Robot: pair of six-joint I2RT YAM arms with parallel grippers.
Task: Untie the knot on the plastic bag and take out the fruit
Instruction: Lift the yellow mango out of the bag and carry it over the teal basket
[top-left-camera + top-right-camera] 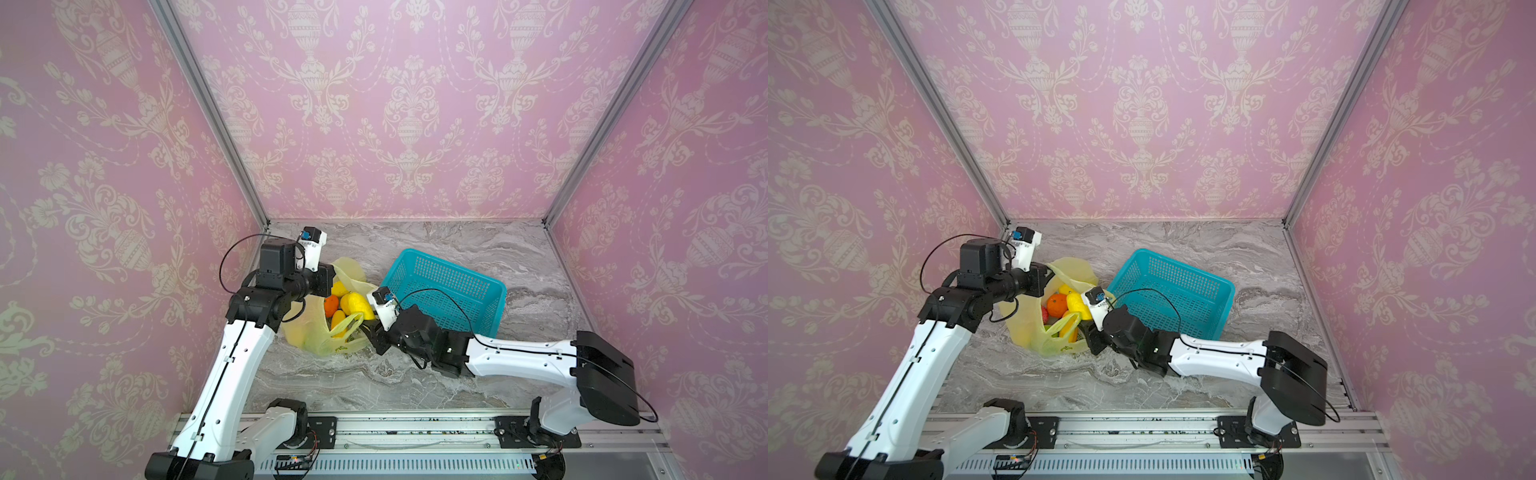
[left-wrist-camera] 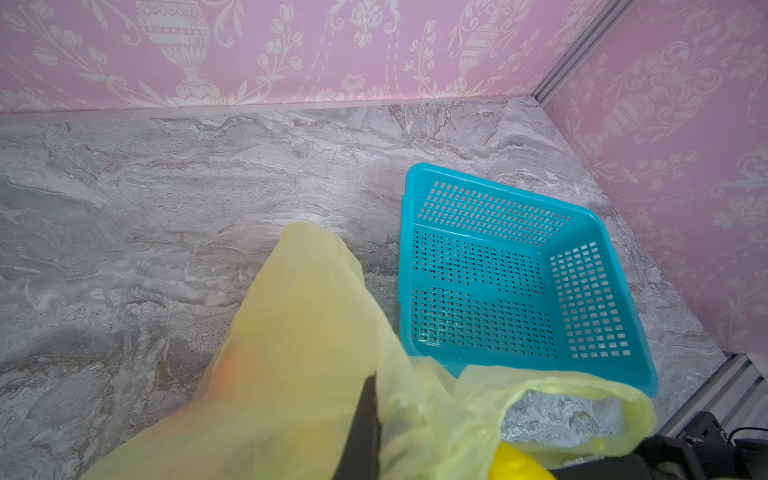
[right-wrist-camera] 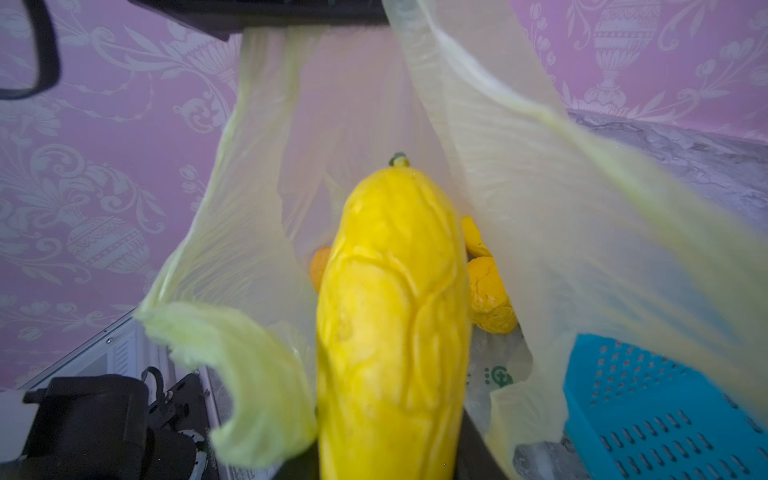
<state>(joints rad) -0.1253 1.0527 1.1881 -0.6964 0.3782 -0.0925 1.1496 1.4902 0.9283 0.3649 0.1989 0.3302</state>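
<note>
The basket is empty. The right gripper swings away from the bag's opening next, over the basket's bottom and then down to release the long yellow mango [image 1: 353,302].
The yellow-green plastic bag [image 1: 309,336] [image 1: 1027,328] stands open on the marble table, left of the basket. No knot shows; a loop handle [image 1: 348,323] [image 2: 582,384] hangs loose. My left gripper [image 1: 330,275] [image 2: 374,432] is shut on the bag's far rim and holds it up; one black finger [image 2: 365,428] shows against the film. My right gripper [image 1: 368,321] [image 3: 390,457] reaches into the bag's mouth, shut on a long yellow mango [image 1: 353,302] [image 1: 1077,302] [image 3: 390,311]. Other fruit lies in the bag: an orange [image 1: 331,304] [image 1: 1057,304] and a yellow citrus [image 3: 490,299].
A turquoise perforated basket [image 1: 415,252] [image 1: 1142,251] [image 2: 409,249], with nothing in it, sits tilted right beside the bag, behind my right wrist. Pink patterned walls close in the back and both sides. An aluminium rail [image 1: 415,428] runs along the front.
</note>
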